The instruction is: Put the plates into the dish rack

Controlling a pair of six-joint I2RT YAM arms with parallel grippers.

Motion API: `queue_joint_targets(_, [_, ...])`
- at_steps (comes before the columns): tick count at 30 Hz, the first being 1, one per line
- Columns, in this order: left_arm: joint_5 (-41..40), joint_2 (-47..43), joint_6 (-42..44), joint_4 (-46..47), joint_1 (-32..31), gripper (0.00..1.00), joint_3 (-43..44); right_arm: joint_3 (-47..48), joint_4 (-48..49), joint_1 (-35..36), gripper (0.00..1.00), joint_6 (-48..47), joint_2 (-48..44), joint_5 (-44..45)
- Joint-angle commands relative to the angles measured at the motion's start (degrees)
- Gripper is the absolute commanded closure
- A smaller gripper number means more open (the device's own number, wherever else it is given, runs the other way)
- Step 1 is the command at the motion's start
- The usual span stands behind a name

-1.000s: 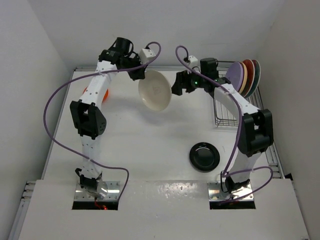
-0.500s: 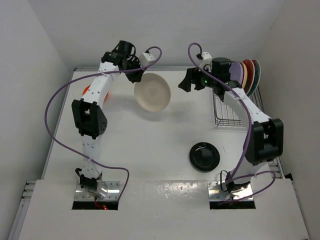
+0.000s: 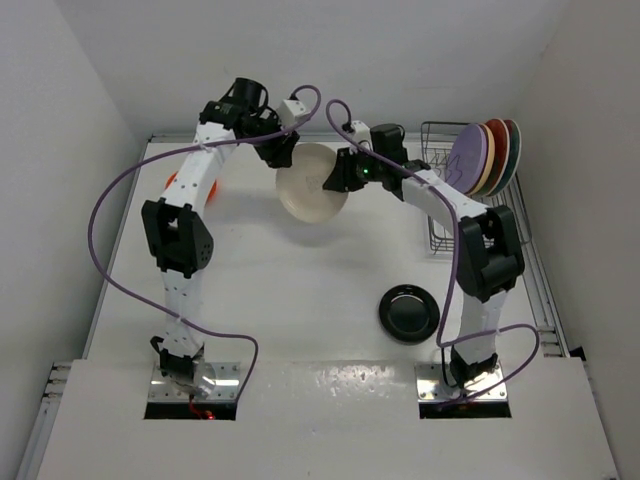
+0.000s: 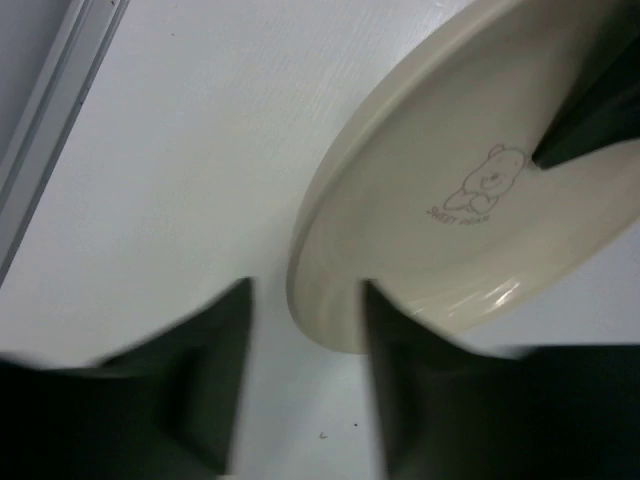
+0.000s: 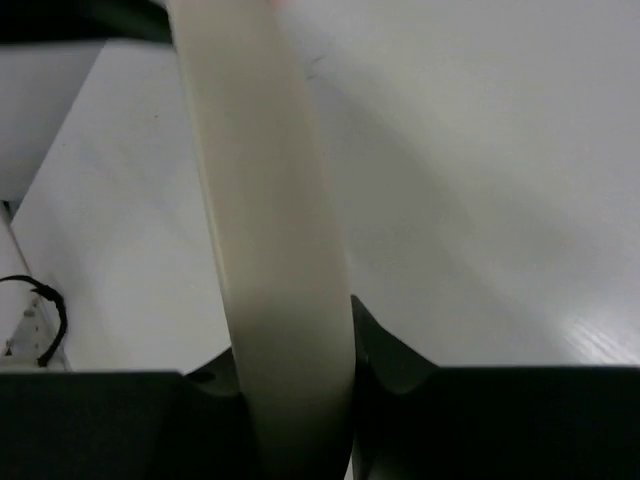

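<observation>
My right gripper moves over and down into the rack's gap (image 3: 441, 161) beside the purple plate next, since that gap lies to the gripper's right in the top view.
The cream-white plate (image 3: 308, 188) hangs tilted above the table's far middle, between my two grippers. My right gripper (image 3: 336, 177) is shut on its right rim; in the right wrist view the plate (image 5: 262, 200) stands edge-on, pinched between the jaws (image 5: 295, 400). My left gripper (image 3: 284, 150) is open at the opposite rim. In the left wrist view the plate (image 4: 470, 200) dips between the parted fingers (image 4: 305, 370), with a gap on the left side. Several plates (image 3: 484, 155) stand upright in the dish rack (image 3: 441, 238). A black plate (image 3: 409, 312) lies flat on the table.
An orange plate (image 3: 177, 184) peeks out behind the left arm at the table's left edge. White walls close in the table at the back and on both sides. The dish rack sits against the right wall.
My right gripper swung left from the rack and closed on the cream-white plate's rim. My left gripper, shut on that plate before, has opened.
</observation>
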Motion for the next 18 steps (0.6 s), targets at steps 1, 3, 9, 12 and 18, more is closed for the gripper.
queue_joint_targets(1, [1.3,-2.7,-3.2,1.5,1.1,0.38,1.8,2.0,4.7,-0.4,1.0,-0.9,-4.8,4.2])
queue_joint_targets(3, [-4.9,-2.7,-4.5,3.2,1.6,0.01,2.3,0.6,4.7,-0.8,1.0,-5.3,-8.7,13.3])
queue_joint_targets(9, [-21.4,-4.6,-11.1,8.5,7.3,0.0,0.1,3.1,0.2,-7.5,1.0,-15.7,-13.4,42.3])
queue_joint_targets(12, [-27.7,-5.1,-12.3,11.3,9.9,0.0,-3.6,5.0,0.4,-14.0,1.0,-17.1,-13.1,50.8])
queue_joint_targets(18, [-30.1,-5.7,-12.8,11.9,12.7,0.0,-11.1,9.1,-0.1,-19.8,1.0,-23.7,-7.0,56.9])
